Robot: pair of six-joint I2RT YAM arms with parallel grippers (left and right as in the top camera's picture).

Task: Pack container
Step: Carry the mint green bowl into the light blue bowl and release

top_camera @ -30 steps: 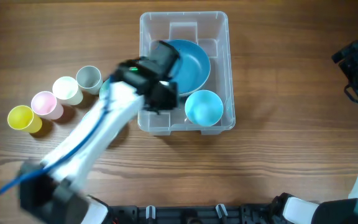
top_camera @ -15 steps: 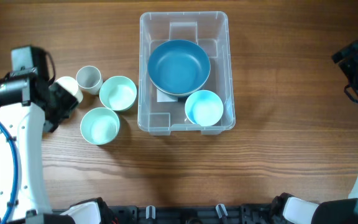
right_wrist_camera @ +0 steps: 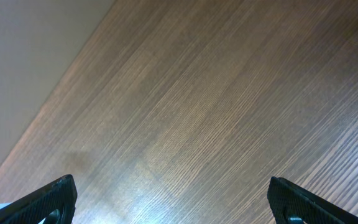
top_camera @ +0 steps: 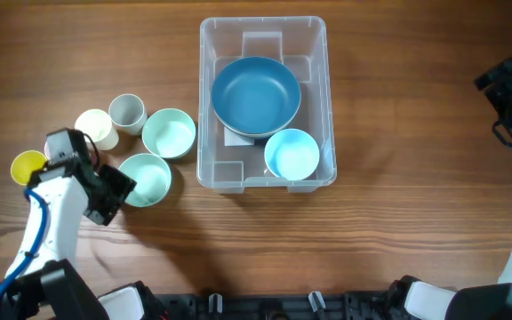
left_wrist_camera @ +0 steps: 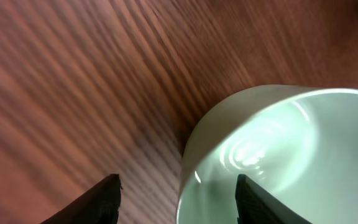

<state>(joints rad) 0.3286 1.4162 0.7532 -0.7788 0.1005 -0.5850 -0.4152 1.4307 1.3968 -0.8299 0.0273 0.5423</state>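
My left gripper is open with the nearer mint bowl's rim [top_camera: 126, 196] [left_wrist_camera: 185, 190] between its spread fingers, so next it needs to go down a little, one finger inside, and close.
The clear plastic container [top_camera: 264, 37] stands at the table's middle back. A large blue bowl [top_camera: 256, 94] and a small light-blue bowl [top_camera: 292, 154] lie in it. Two mint-green bowls [top_camera: 169, 133] [top_camera: 148, 178] stand left of it. My left gripper [top_camera: 112, 197] is open at the nearer mint bowl's left rim. In the left wrist view that bowl [left_wrist_camera: 291, 155] fills the lower right, with its rim between the spread fingers [left_wrist_camera: 178, 199]. My right gripper [top_camera: 505, 102] is open and empty at the far right, over bare wood [right_wrist_camera: 173, 205].
Small cups stand left of the mint bowls: a grey one [top_camera: 127, 112], a cream one [top_camera: 96, 128] and a yellow one [top_camera: 27, 165]. The left arm covers the spot between the cream and yellow cups.
The left arm has swung from over the container to the left side, then down and right to the nearer mint bowl's rim. The right arm has not moved.
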